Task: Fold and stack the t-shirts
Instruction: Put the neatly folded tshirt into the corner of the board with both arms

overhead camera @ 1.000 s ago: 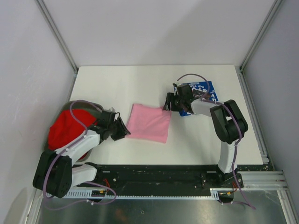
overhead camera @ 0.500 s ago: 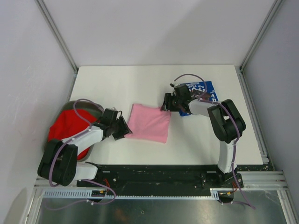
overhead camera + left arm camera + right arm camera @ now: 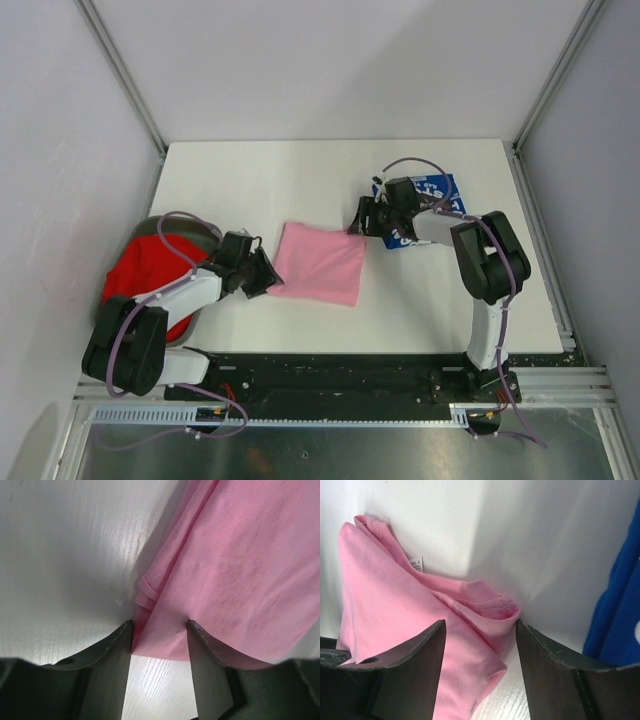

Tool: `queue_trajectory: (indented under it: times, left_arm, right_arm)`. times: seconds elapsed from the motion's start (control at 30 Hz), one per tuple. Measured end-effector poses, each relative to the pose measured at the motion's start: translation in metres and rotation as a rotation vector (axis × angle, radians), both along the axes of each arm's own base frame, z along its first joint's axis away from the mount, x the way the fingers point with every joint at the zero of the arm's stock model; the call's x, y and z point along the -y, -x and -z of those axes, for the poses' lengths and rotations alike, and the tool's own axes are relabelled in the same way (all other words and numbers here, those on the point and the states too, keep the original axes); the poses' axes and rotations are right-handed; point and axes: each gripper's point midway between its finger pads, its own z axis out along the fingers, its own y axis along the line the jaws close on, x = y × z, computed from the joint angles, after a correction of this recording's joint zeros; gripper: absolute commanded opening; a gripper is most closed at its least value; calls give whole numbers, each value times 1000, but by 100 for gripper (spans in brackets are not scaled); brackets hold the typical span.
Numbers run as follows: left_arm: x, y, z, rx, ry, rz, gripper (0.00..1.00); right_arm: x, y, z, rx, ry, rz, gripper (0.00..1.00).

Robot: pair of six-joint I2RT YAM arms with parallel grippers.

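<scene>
The bunched pink fold [image 3: 357,238] by the blue t-shirt [image 3: 440,188] lies between the open fingers, so next my right gripper stays low and closes its fingers on that cloth.
The light pink t-shirt [image 3: 318,263] lies folded into a rough square at the table's middle. My left gripper [image 3: 262,275] is low at its left corner. In the left wrist view the left gripper [image 3: 159,630] is open, and the pink t-shirt's [image 3: 235,565] corner lies between the fingertips [image 3: 117,660]. My right gripper [image 3: 362,222] is at the shirt's far right corner. It is open too in the right wrist view [image 3: 480,625], straddling a bunched fold of pink cloth [image 3: 395,610]. The blue t-shirt [image 3: 440,188] lies under the right arm. The red t-shirt [image 3: 135,275] fills the bin.
The grey oval bin [image 3: 163,220] hangs off the table's left edge beside the left arm. The white table [image 3: 290,180] ends at grey walls behind and at both sides. Blue cloth [image 3: 615,615] shows at the right edge of the right wrist view.
The left arm has swung in and its gripper has edged right onto the pink shirt's corner. The right gripper has shifted slightly at the far corner. The pink shirt has stayed put.
</scene>
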Motion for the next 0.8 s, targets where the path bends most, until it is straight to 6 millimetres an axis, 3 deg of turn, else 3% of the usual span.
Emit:
queue_trajectory:
  times: [0.6, 0.8]
  left_arm:
    - [1, -3, 1, 7, 4, -1, 50]
    - [3, -7, 2, 12, 9, -7, 39]
  right_arm:
    - [1, 6, 0, 23, -78, -49, 57]
    - [0, 8, 2, 26, -62, -48, 49]
